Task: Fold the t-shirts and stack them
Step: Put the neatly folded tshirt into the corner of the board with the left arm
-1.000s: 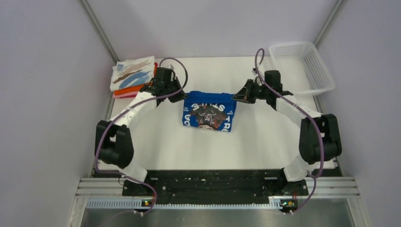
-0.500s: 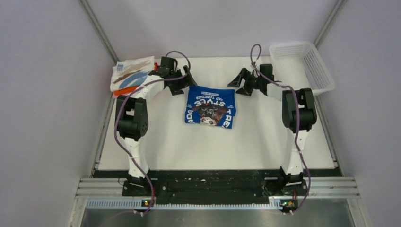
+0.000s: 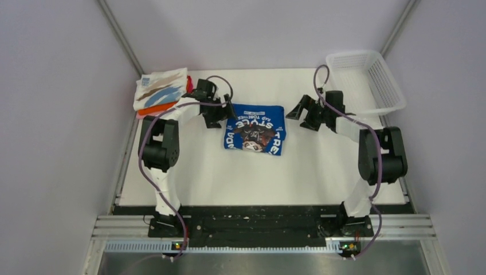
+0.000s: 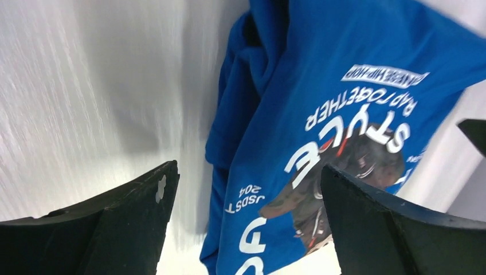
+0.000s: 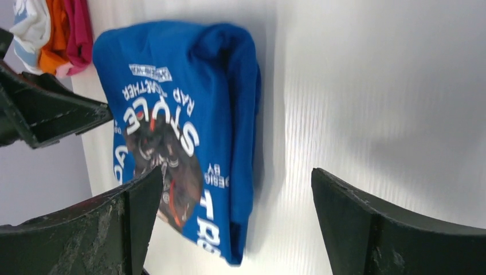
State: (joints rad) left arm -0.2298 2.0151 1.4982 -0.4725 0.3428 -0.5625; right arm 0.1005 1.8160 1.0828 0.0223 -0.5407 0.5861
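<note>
My left gripper lowers and shifts onto the royal-blue t-shirt's edge facing the stack [image 3: 230, 122] [image 4: 232, 150] next, since it lies below the gripper's fingers, to their right in the top view.
The royal-blue t-shirt [image 3: 255, 129] lies folded flat on the white table, its white lettering and dark print facing up. My left gripper [image 3: 222, 116] hovers open at its far-left edge. In the left wrist view the shirt [image 4: 321, 86] lies below the wide jaws of that gripper [image 4: 247, 172], untouched. My right gripper [image 3: 299, 117] stands open just off the shirt's far-right edge; in the right wrist view the shirt's folded side [image 5: 240, 114] lies under that gripper [image 5: 236, 175]. A stack of folded t-shirts sits at the far left: white [image 3: 160, 89] on top, with orange [image 3: 153, 109] and magenta [image 5: 80, 28] beneath.
A white mesh basket [image 3: 367, 80] stands at the far right corner. Grey walls close in the table on both sides. The black rail with both arm bases [image 3: 252, 220] runs along the near edge.
Both grippers, shut on the blue shirt's far corners a second ago, have opened and let go. The shirt now rests flat, slightly farther back, and only the right arm has drawn slightly aside.
</note>
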